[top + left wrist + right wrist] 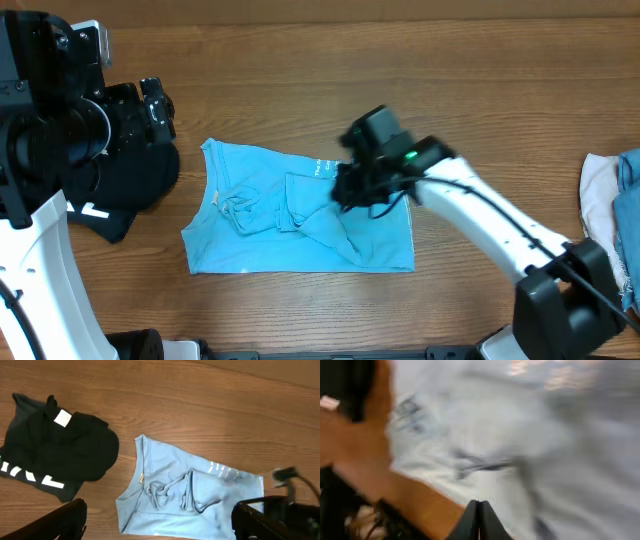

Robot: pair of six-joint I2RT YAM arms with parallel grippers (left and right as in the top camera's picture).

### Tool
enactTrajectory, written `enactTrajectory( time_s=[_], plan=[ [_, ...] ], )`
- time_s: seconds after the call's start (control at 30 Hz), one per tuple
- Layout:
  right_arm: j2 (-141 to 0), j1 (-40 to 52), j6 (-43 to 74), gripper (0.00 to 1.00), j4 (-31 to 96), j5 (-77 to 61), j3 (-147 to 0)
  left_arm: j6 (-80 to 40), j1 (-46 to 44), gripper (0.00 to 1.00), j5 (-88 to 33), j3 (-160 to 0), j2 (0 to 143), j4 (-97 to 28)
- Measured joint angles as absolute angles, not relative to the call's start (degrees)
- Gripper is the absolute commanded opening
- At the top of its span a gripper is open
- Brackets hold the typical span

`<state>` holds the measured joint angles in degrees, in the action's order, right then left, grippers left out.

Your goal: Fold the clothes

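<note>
Next, my left gripper will go down and to the right in the overhead view onto the shirt's edge by the black garment, since that end of the shirt lies unfolded.
A light blue shirt (pixel 300 225) lies crumpled on the wooden table, with its sleeves bunched in the middle; it also shows in the left wrist view (pixel 200 495). My right gripper (pixel 345 192) is over the shirt's right half. Its fingers (pixel 479 510) are pressed together, and a ridge of cloth rises to them; this view is blurred. My left gripper (pixel 160 527) is open wide and empty, held high over the table's left side (pixel 150 100). A black garment (pixel 140 180) with white lettering lies left of the shirt.
More clothes, white and blue (pixel 615 215), are piled at the table's right edge. The black garment (pixel 55 450) lies close to the shirt's left edge. Bare wood shows at the far side of the table (pixel 400 60).
</note>
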<state>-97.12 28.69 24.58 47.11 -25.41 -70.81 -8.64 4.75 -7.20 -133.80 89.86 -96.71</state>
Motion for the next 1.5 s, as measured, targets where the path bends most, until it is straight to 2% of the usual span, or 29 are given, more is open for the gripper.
enactTrajectory(
  time_s=[0.1, 0.27, 0.53, 0.63, 0.83, 1.0, 1.1, 1.27, 1.37, 1.5],
  plan=[
    [-98.89, 24.84, 24.21, 0.04, 48.53, -22.24, -70.59, -8.64, 4.75, 0.95, -7.31, -133.8, 89.86, -96.66],
    [-107.57, 27.05, 24.03, 0.04, 45.06, -23.38, -67.92, -8.64, 4.75, 0.95, -7.33, -133.8, 89.86, -96.47],
    [-108.53, 41.98, 19.09, 0.04, 38.09, -37.82, -67.53, -8.64, 4.75, 0.95, -7.33, -133.82, 89.86, -96.36],
    [-108.53, 43.72, 17.56, 0.04, 38.09, -39.31, -67.53, -8.64, 4.75, 0.95, -7.33, -133.82, 89.86, -96.31],
    [-104.73, 37.56, 15.99, 0.04, 36.51, -36.73, -67.53, -8.62, 4.75, 0.99, -7.27, -133.82, 89.91, -96.25],
    [-103.31, 31.83, 19.64, 0.04, 32.84, -33.8, -67.53, -8.56, 4.75, 1.0, -6.7, -132.16, 91.18, -96.44],
    [-104.49, 32.45, 21.69, 0.07, 28.95, -32.34, -67.53, -8.86, 4.78, 1.0, -6.79, -123.37, 93.01, -96.07],
    [-107.53, 31.59, 23.7, 0.14, 18.33, -30.74, -67.66, -10.9, 5.37, 1.0, -7.38, -102.08, 95.07, -86.24],
    [-106.87, 26.06, 23.97, 0.14, 18.35, -36.62, -69.32, -10.52, 6.0, 1.0, -9.19, -90.24, 95.31, -79.64],
    [-103.79, 18.06, 23.09, 0.14, 25.47, -42.41, -70.13, -5.63, 8.91, 1.0, -14.2, -76.2, 95.77, -68.82]
  ],
)
